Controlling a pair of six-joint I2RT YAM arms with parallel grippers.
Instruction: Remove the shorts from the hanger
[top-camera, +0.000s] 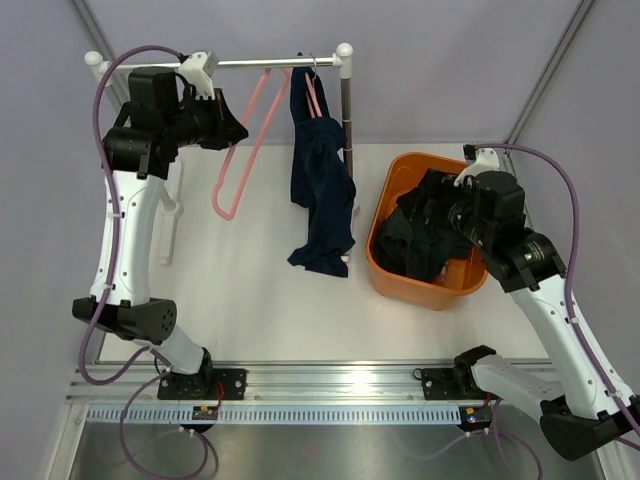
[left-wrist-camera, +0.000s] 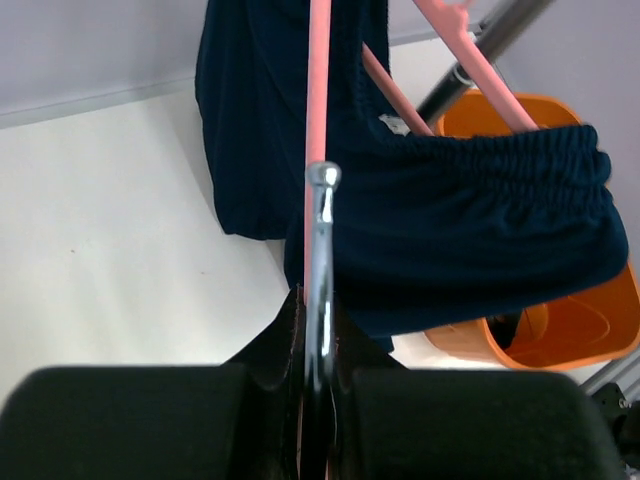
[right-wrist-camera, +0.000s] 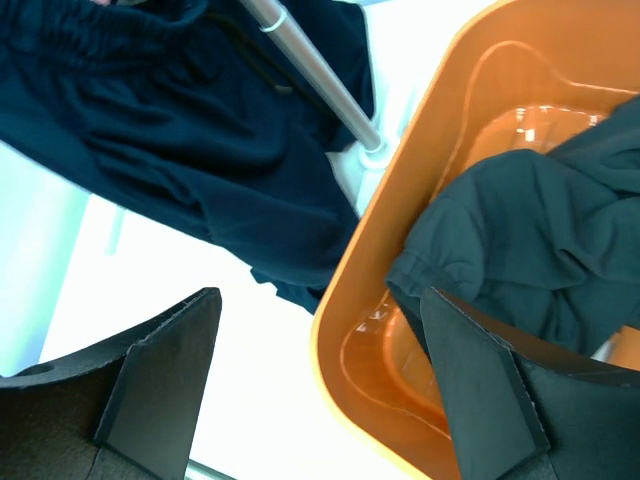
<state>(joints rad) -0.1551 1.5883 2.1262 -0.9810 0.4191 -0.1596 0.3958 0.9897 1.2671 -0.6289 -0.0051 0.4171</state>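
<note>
The bar's bare part (top-camera: 238, 64) lies outward of the robot's left gripper, so the gripper needs to move outward next, set the hanger's metal hook over that part and let it go there.
One pair of dark navy shorts (top-camera: 322, 185) hangs from a pink hanger (top-camera: 313, 95) on the rail, next to the right post, with its legs trailing onto the table. A second pair of shorts (top-camera: 430, 235) lies crumpled in the orange basket (top-camera: 385, 275). My left gripper (top-camera: 235, 128) is up by the rail, shut on the metal hook (left-wrist-camera: 320, 250) of an empty pink hanger (top-camera: 243, 160) that slants down to the left of the hanging shorts (left-wrist-camera: 470, 230). My right gripper (right-wrist-camera: 320, 390) hovers open over the basket's near-left rim (right-wrist-camera: 400, 230), holding nothing, with one finger above the shorts (right-wrist-camera: 540, 240) in the basket.
The white-and-metal rack rail (top-camera: 270, 63) spans the back of the table, and its right post (top-camera: 347, 120) stands just left of the basket. Grey walls close in the back and sides. An aluminium rail (top-camera: 330, 382) with both arm bases runs along the near edge.
</note>
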